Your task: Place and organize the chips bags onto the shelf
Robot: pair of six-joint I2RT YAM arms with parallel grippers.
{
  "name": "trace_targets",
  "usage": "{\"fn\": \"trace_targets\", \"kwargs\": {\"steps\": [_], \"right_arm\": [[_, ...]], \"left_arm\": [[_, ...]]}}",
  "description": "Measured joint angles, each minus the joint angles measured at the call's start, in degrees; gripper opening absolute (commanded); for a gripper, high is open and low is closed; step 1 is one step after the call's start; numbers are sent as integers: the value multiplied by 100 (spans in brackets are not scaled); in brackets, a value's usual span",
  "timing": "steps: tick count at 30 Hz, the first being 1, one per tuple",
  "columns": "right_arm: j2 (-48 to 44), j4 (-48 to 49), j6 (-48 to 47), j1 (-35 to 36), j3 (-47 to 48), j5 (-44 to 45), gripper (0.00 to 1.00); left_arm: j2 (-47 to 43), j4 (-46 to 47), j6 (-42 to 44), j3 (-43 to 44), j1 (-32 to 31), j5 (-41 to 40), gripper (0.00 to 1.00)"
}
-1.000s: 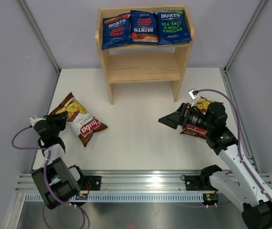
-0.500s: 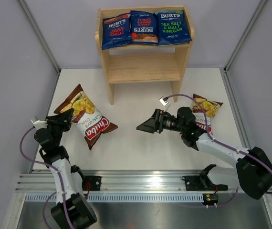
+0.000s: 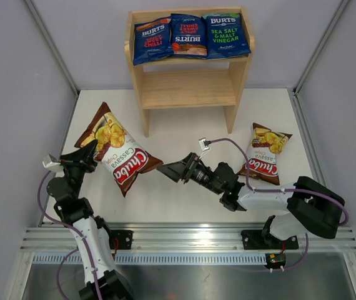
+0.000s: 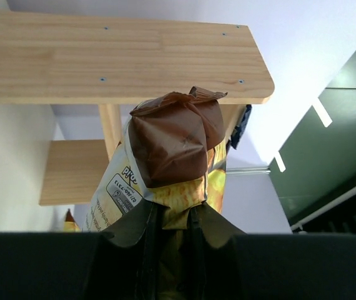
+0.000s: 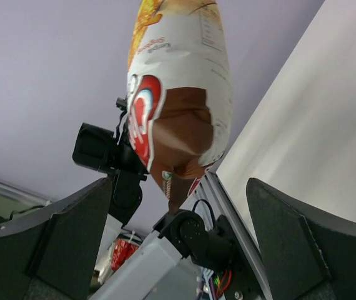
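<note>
The Chuba bag's brown bottom end [image 3: 145, 168] [image 5: 181, 156] is to the left of my right gripper in the top view, so my right gripper should move across onto it next and close.
My left gripper [image 3: 85, 160] is shut on the top edge of a brown-white Chuba bag [image 3: 120, 156] and holds it off the table; the left wrist view shows the bag [image 4: 172, 140] pinched between the fingers. My right gripper [image 3: 168, 170] is open and empty, just right of that bag's lower end, with the bag [image 5: 181, 100] hanging ahead of its spread fingers [image 5: 65, 244]. A second Chuba bag [image 3: 265, 156] lies flat on the table at the right. Three blue BURTS bags [image 3: 188, 36] lie on the top tier of the wooden shelf [image 3: 187, 87]; its lower tier is bare.
The shelf stands at the back middle against the wall and also shows in the left wrist view [image 4: 122, 56]. Metal frame posts [image 3: 53, 44] run along both sides. The arm rail [image 3: 178, 240] runs along the near edge. The left arm [image 5: 106, 153] shows behind the bag in the right wrist view.
My left gripper has lifted the Chuba bag and carried it up and to the right. My right arm has swung left, away from the second Chuba bag, toward the held bag.
</note>
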Motion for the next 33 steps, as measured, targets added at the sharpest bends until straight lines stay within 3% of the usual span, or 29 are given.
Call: {"fn": "trace_targets", "kwargs": {"steps": [8, 21, 25, 28, 29, 33], "right_arm": [[739, 654, 52, 640, 350, 743, 96], [1379, 857, -365, 916, 1235, 782, 93], [1458, 796, -505, 925, 1381, 765, 83], [1456, 802, -662, 927, 1425, 758, 57], [1456, 802, -728, 927, 1425, 745, 52], [1432, 831, -898, 927, 1423, 675, 38]], "left_arm": [[-111, 411, -774, 0, -37, 223, 0], [-299, 802, -1093, 0, -175, 286, 0], [-302, 946, -1104, 0, -227, 214, 0], [-304, 999, -1108, -2, -258, 144, 0], [-306, 1008, -1106, -7, -269, 140, 0], [-326, 901, -1071, 0, -286, 133, 45]]}}
